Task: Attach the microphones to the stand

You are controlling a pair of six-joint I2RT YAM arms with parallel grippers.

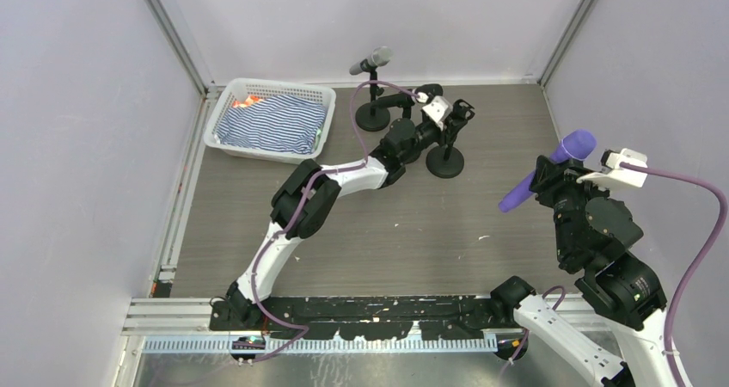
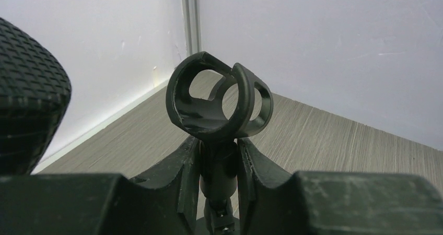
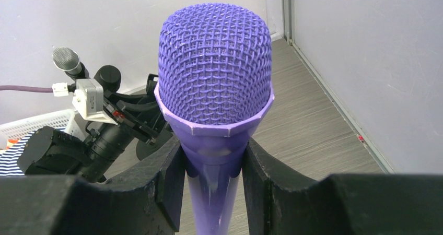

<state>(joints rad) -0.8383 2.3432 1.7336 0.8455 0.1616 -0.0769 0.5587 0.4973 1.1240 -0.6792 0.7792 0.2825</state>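
Observation:
I will next swing my left gripper back toward the basket and down to let go of the neck of the empty stand. The tabletop below my left gripper, to its left in the top view, is open.
My left gripper (image 1: 457,119) is shut on the neck of an empty black microphone stand (image 1: 445,160); in the left wrist view its open clip (image 2: 218,103) rises just above my fingers (image 2: 180,177). A second stand (image 1: 372,114) behind it holds a grey microphone (image 1: 371,60). My right gripper (image 1: 550,174) is shut on a purple microphone (image 1: 548,170), held in the air at the right, well apart from the stands. In the right wrist view its mesh head (image 3: 215,73) sticks up between my fingers (image 3: 168,177).
A white basket (image 1: 225,103) with a striped cloth (image 1: 273,122) sits at the back left. Grey walls close in the table on three sides. A purple cable (image 1: 696,232) loops off the right wrist.

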